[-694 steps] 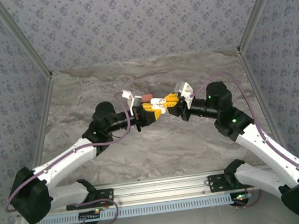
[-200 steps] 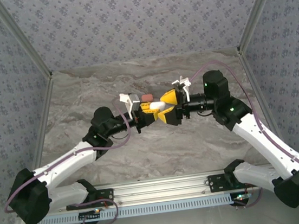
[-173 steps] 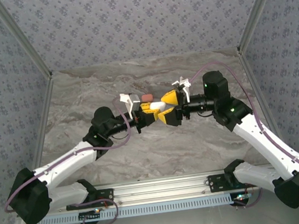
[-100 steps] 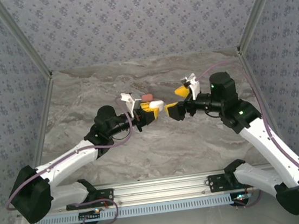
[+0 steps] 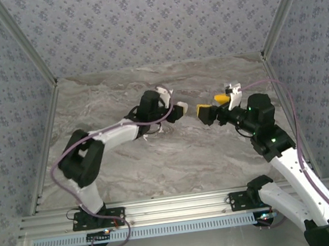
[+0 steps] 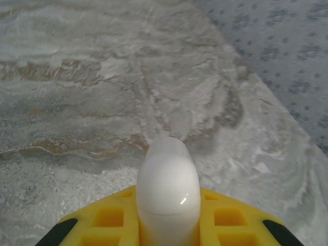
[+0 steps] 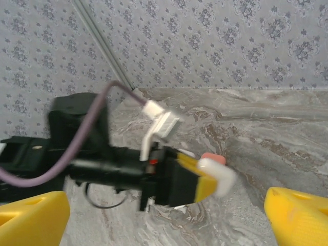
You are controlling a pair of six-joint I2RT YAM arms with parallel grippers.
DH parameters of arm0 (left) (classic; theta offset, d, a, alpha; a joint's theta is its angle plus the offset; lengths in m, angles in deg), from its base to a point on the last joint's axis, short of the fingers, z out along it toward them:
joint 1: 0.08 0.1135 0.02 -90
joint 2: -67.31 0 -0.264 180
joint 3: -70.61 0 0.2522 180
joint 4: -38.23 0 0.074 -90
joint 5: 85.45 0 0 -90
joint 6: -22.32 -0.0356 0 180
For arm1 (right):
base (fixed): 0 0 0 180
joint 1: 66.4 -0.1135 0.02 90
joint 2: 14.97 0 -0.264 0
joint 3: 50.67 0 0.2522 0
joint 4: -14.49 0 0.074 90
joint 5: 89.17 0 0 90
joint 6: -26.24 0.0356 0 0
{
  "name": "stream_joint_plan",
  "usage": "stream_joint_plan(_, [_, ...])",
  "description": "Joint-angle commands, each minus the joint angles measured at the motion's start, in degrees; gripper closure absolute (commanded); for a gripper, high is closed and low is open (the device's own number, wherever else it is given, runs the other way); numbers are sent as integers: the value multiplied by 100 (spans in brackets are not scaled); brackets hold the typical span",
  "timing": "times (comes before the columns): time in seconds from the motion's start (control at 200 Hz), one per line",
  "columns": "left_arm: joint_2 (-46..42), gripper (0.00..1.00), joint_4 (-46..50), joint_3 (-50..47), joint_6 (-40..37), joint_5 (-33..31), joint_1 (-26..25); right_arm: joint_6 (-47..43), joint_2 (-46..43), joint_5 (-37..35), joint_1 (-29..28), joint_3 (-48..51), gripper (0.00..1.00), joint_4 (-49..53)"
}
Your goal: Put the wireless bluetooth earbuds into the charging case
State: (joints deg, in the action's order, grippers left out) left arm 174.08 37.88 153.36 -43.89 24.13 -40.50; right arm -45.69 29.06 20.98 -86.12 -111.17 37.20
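Observation:
The white charging case (image 6: 168, 187) is still held above the marble. My left gripper will lower it toward the bare tabletop (image 6: 54, 147) beside the coral-red case and release it.
A white pebble-like charging case (image 6: 168, 187) sits pinched edge-on between the yellow fingers (image 6: 233, 223) of my left gripper (image 6: 168, 225), which is shut on it above the marble table. From above, that case (image 5: 182, 108) points right toward my right gripper (image 5: 211, 105), which stands open a short gap away. In the right wrist view the held case (image 7: 218, 177) is blurred, and my right gripper (image 7: 164, 225) has nothing between its wide-apart yellow fingers (image 7: 31, 220). Tiny white bits (image 5: 147, 136) lie under the left forearm, too small to tell if they are earbuds.
A coral-red rounded case (image 7: 213, 159) lies on the table under my left gripper. Patterned walls and metal frame posts (image 5: 26, 50) enclose the table on three sides. The left arm's elbow (image 5: 81, 157) now stands over the table's left part.
The right gripper has opened and drawn back to the right, off the case. The left arm has swung its elbow inward and carried the white case to the right.

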Motion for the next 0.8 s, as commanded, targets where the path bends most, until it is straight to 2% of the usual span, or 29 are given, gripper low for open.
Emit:
stream_joint_plan(0.0, [653,100,1036,1052,588,-91,166,260,-95,-6,31,-28,0,-122])
stream_joint_plan(0.08, [1108,100,1363,1505,923,-49,258,235,-179,-31,34,-28,0,-38])
stream_joint_plan(0.24, [1715,99,1842,2184,1104,-74,329,204,-294,-98,35,40,0,35])
stream_joint_plan(0.555, [2430,96,1806,2855,1419,24,404,162,-316,-31,33,49,0,126])
stream_joint_plan(0.745, [2599,89,1697,2907,1583,20,452,144,-334,-32,35,94,0,131])
stream_joint_plan(0.795, [2604,85,1668,2900,1601,12,459,130,-336,-44,35,103,0,126])
